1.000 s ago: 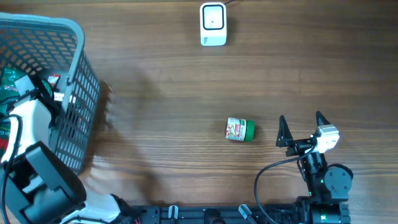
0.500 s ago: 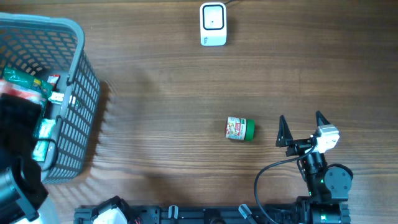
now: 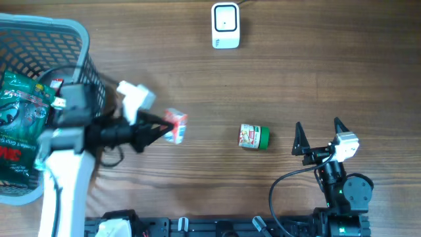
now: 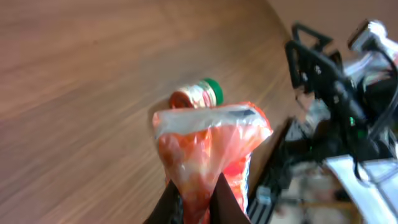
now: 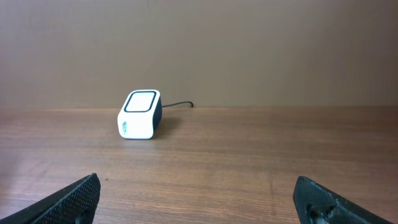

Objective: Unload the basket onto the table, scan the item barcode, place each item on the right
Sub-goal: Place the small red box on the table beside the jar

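Note:
The table is empty beside the jar's red end (image 3: 218, 136) (image 4: 148, 110). My left gripper should lower toward the green-lidded jar and release the packet there.
My left gripper (image 3: 158, 128) is shut on a red and white plastic snack packet (image 3: 175, 125), held above the table right of the basket. In the left wrist view the packet (image 4: 208, 149) fills the middle, pinched between the dark fingers (image 4: 229, 199) of the gripper (image 4: 198, 199). A small jar with a green lid (image 3: 254, 137) lies on its side on the table, also the jar (image 4: 198, 94) beyond the packet. The white barcode scanner (image 3: 225, 26) stands at the far edge; it shows as the scanner (image 5: 139, 114) in the right wrist view. My right gripper (image 3: 321, 137) rests open near the front right, its gripper (image 5: 199, 199) empty.
A grey plastic basket (image 3: 82, 112) stands at the left with green packets (image 3: 16, 125) inside. The scanner's cable (image 5: 180, 104) runs off behind it. The right arm's base (image 3: 345, 191) sits at the front right edge.
My left arm has come out of the basket and swung right over the table, carrying the red packet. The right arm and the jar have not moved.

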